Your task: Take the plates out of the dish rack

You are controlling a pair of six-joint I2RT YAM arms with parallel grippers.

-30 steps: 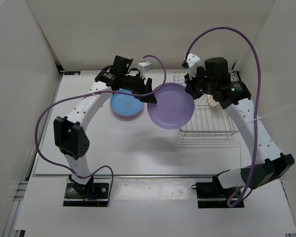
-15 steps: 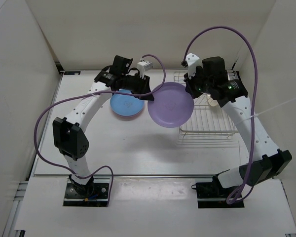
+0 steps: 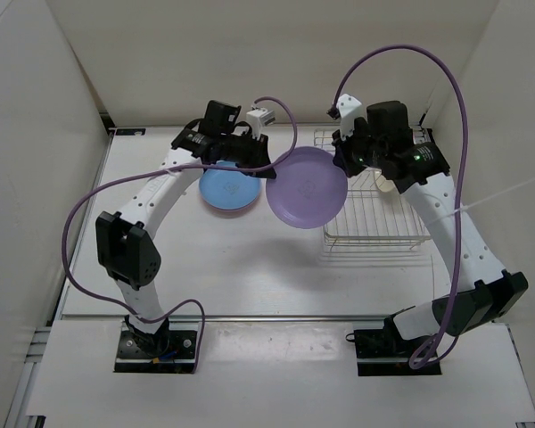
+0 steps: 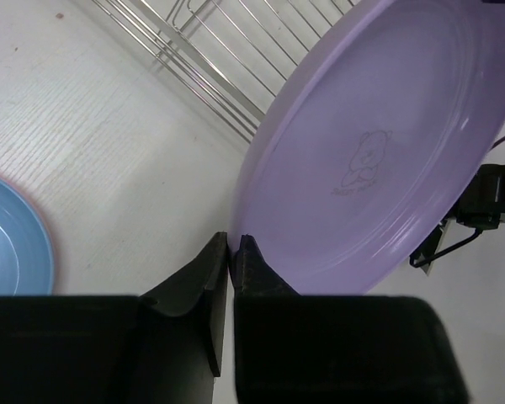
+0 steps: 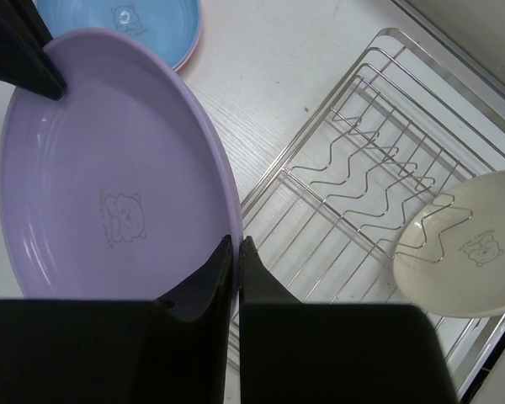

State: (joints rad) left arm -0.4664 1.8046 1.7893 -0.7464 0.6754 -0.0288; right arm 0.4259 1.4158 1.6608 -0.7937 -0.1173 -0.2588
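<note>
I need to move my left gripper left in the top view and down next, and let go of the purple plate (image 3: 307, 189) on the blue plate (image 3: 227, 189), because there is a stack there.
A purple plate (image 3: 307, 189) hangs tilted in the air between the two arms, just left of the dish rack (image 3: 374, 223). My left gripper (image 3: 269, 171) is shut on its left rim (image 4: 232, 244). On the opposite rim my right gripper (image 3: 343, 165) is also shut, pinching the edge (image 5: 234, 244). The plate's bear print faces both wrist cameras (image 4: 379, 151) (image 5: 109, 185). A cream plate (image 5: 467, 252) stands among the rack's prongs. On the table to the left, a blue plate (image 3: 227, 189) lies on a pink plate whose rim (image 3: 223, 211) peeks out.
The wire rack (image 5: 353, 168) sits at the back right, close to the white side wall. White walls close in the table on the left, back and right. A purple cable (image 3: 285, 120) loops over the left arm.
My left gripper has closed from open onto the purple plate's left rim. The right gripper has kept its grip, and the plate has shifted slightly to the left.
</note>
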